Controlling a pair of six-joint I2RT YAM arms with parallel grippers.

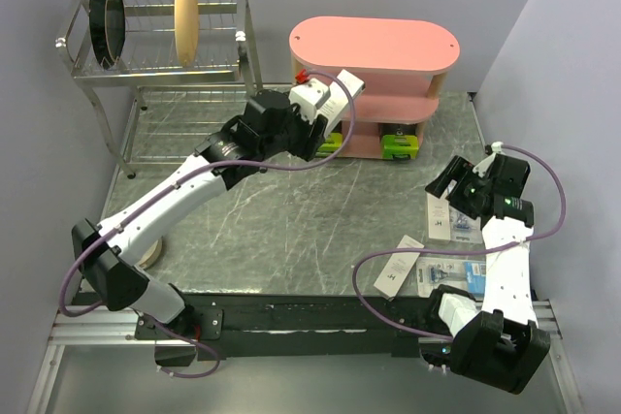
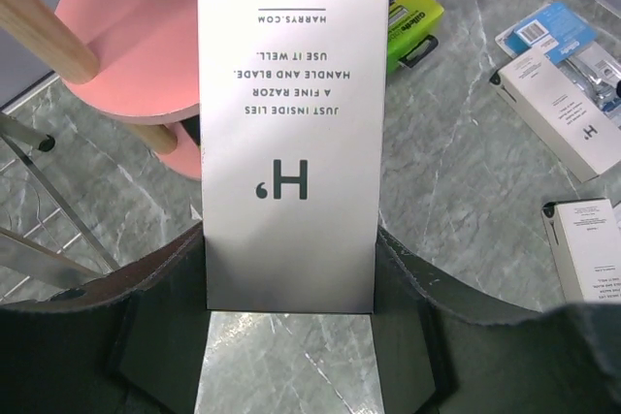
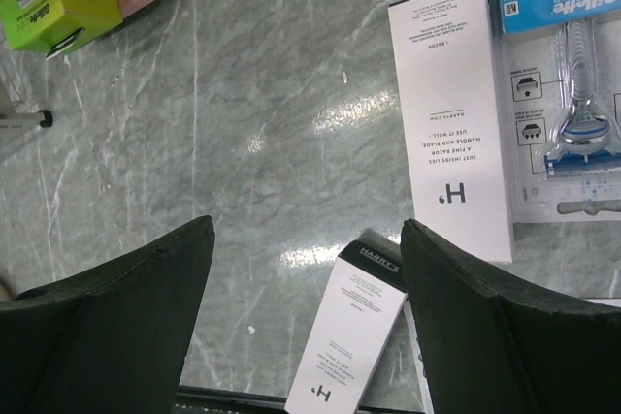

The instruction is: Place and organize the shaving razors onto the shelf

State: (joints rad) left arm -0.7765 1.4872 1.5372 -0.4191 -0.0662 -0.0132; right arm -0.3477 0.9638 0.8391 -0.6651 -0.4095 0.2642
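My left gripper rises outward over the pink shelf's end by the dish rack next, then lowers the box there.
My left gripper (image 1: 312,113) is shut on a slim white razor box (image 1: 340,84) and holds it in front of the left end of the pink shelf (image 1: 374,46). In the left wrist view the box (image 2: 289,123) stands between my fingers, with the pink boards (image 2: 126,55) behind it. Two lime-green boxes (image 1: 400,147) (image 1: 331,143) sit at the shelf's lowest level. My right gripper (image 1: 448,181) is open and empty above the table, its jaws (image 3: 306,230) wide apart. Two white boxes (image 3: 451,123) (image 3: 349,336) and a blister pack (image 3: 568,46) lie below it.
A metal dish rack (image 1: 160,65) at the back left holds a black dish (image 1: 109,21) and a tan bowl (image 1: 185,16). A second blister pack (image 1: 456,273) lies near the front edge by the right arm. A round wooden disc (image 1: 150,257) sits beside the left arm's base.
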